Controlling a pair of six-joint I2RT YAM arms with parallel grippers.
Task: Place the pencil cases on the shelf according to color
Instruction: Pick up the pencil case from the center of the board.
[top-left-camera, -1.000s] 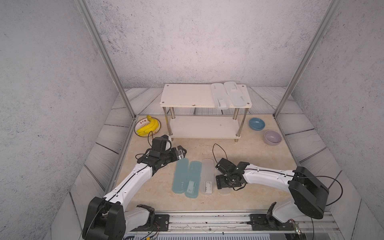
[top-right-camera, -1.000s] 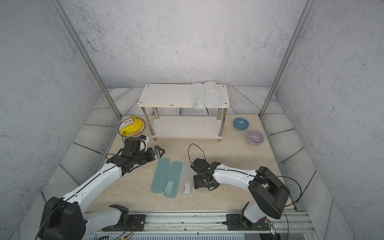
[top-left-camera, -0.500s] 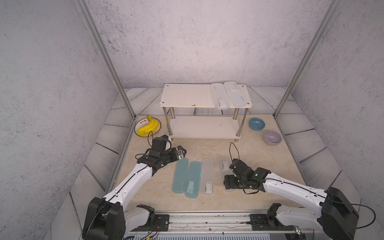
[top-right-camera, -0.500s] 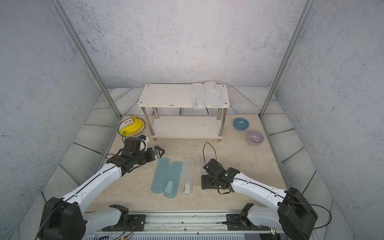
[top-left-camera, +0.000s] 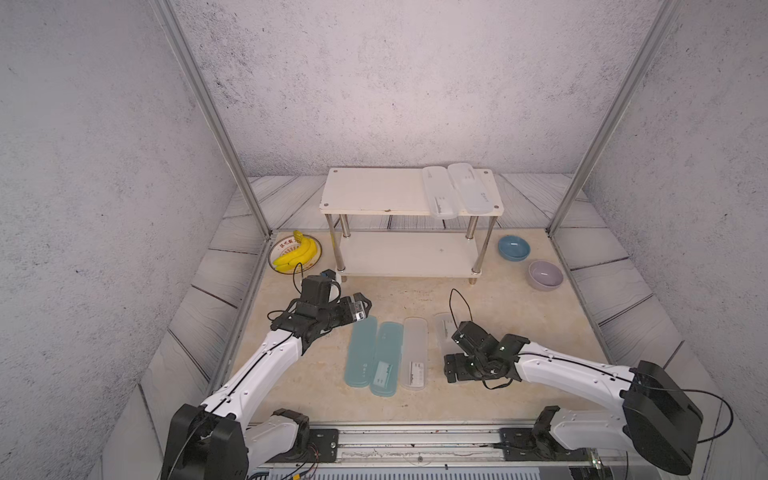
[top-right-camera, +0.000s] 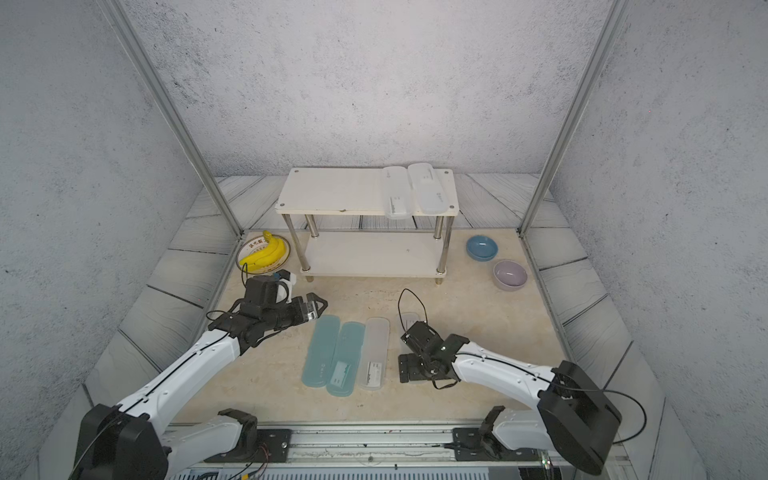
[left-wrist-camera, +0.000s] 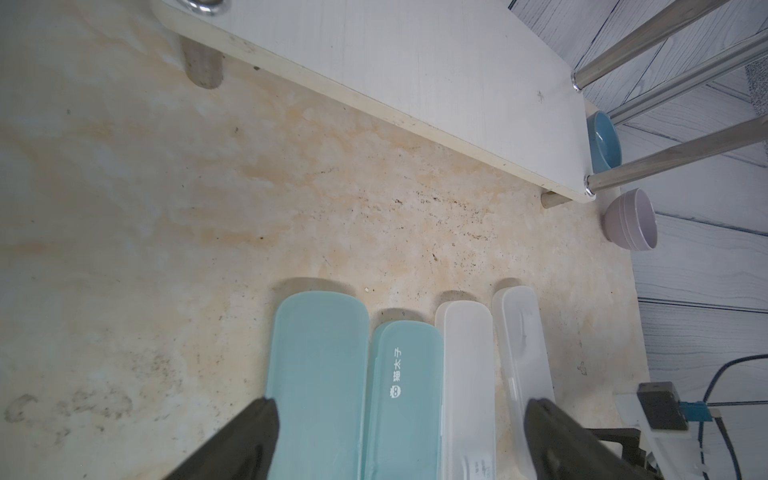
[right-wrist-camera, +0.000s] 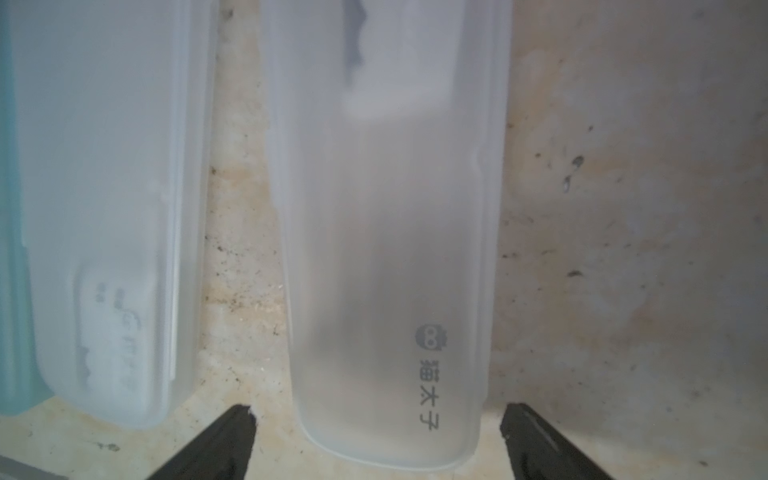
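Note:
I will next lower my right gripper around the white case's near end (right-wrist-camera: 388, 408) and close it on both long edges of the case, because that end lies untouched between my spread fingers.
Two teal pencil cases (top-left-camera: 360, 351) (top-left-camera: 386, 359) and a frosted white one (top-left-camera: 414, 353) lie side by side on the table. A fourth, white case (top-left-camera: 444, 332) lies to their right, half hidden under my right arm. My right gripper (top-left-camera: 455, 368) hangs open over its near end; in the right wrist view that case (right-wrist-camera: 386, 249) lies between the spread fingertips (right-wrist-camera: 245, 415), untouched. My left gripper (top-left-camera: 365, 307) is open above the far ends of the teal cases (left-wrist-camera: 320, 365). Two white cases (top-left-camera: 439, 197) (top-left-camera: 473, 193) lie on the right of the shelf's (top-left-camera: 374, 195) top board.
A plate of bananas (top-left-camera: 296, 254) sits left of the shelf. A blue bowl (top-left-camera: 514, 247) and a purple bowl (top-left-camera: 545, 274) stand to its right. The lower shelf board (top-left-camera: 407, 253) is bare. Metal frame posts (top-left-camera: 249, 208) rise at the back corners.
My right gripper has moved to the right, still over the near end of the rightmost white case, and its jaws have spread wider. The left arm has not moved.

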